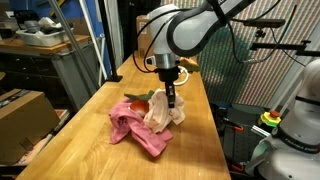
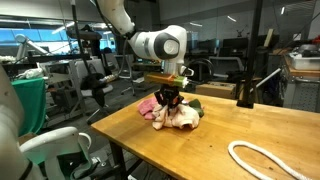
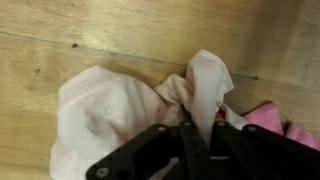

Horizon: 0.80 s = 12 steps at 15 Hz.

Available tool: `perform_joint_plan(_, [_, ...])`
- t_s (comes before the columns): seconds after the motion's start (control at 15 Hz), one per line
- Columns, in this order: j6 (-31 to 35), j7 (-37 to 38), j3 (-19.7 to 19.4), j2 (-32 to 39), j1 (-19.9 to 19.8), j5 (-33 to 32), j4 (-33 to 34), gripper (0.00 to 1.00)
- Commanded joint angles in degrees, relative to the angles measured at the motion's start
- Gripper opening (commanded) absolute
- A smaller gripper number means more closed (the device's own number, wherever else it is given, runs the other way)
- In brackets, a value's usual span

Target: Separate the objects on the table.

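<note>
The gripper rises next and carries the cream cloth (image 1: 160,116) over the bare table by the clamp stand, then releases it. That spot is beyond the gripper, toward the table's far edge.
A pale cream cloth (image 1: 160,116) lies bunched on the wooden table (image 1: 110,155), partly on top of a pink cloth (image 1: 133,131). A red and green thing (image 1: 140,97) sits just behind them. My gripper (image 1: 171,103) points straight down and is shut on a fold of the cream cloth, which rises into a peak between the fingers. In an exterior view the gripper (image 2: 171,99) pinches the cream cloth (image 2: 180,117), with the pink cloth (image 2: 149,105) beside it. In the wrist view the cream cloth (image 3: 120,105) runs up between the black fingers (image 3: 192,128), and the pink cloth (image 3: 270,118) shows at the right.
A white cord loop (image 2: 262,160) lies on the table near one corner. A black clamp stand (image 2: 244,92) stands at the table's far edge. Cardboard boxes (image 1: 25,118) and a cluttered bench sit off the table's side. My own base (image 1: 290,130) stands close by.
</note>
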Motion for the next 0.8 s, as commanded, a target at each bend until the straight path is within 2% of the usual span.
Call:
perform_joint_plan(0.0, [0.8, 0.6, -0.4, -3.0, -0.5, -0.2, -0.8, 0.00])
perform_joint_plan(0.27, [2.2, 2.9, -1.1, -7.1, -0.9, -1.3, -0.4, 0.02])
perform_joint_plan(0.73, [12.3, 11.1, -2.3, -13.5, -1.2, -1.1, 0.4, 0.02])
